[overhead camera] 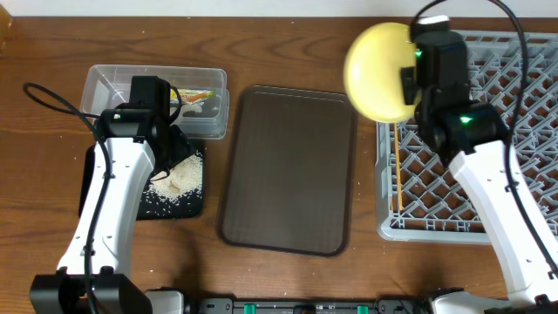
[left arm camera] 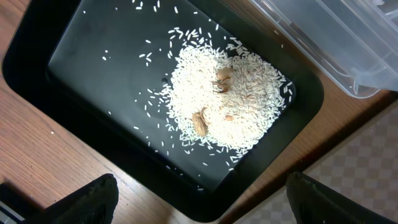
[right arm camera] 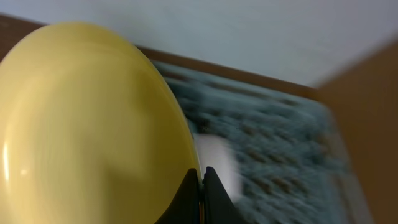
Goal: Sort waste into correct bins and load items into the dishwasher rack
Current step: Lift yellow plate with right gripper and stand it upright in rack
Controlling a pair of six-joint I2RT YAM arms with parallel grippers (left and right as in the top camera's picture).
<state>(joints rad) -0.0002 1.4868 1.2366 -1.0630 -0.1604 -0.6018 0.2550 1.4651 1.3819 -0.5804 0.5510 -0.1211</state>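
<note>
My right gripper draws the on-edge plate back and down to the empty rack slots beside the chopsticks next and releases it there.
My right gripper (right arm camera: 202,177) is shut on the rim of the round yellow plate (overhead camera: 377,71), held on edge in the air over the left rim of the grey dishwasher rack (overhead camera: 514,187); the plate fills the left of the right wrist view (right arm camera: 87,130). Wooden chopsticks (overhead camera: 397,170) lie in the rack's left side. My left gripper (left arm camera: 199,205) is open and empty above the black tray (left arm camera: 93,62), which holds a heap of white rice grains (left arm camera: 224,99). The clear tub (overhead camera: 113,92) holds the green-and-orange wrapper (overhead camera: 196,94) and a white scrap.
The large brown serving tray (overhead camera: 288,170) lies between the bins and the rack. The clear tub's edge shows in the left wrist view (left arm camera: 336,37). A few brown bits lie in the rice. A pale blurred object (right arm camera: 214,162) sits in the rack behind the plate.
</note>
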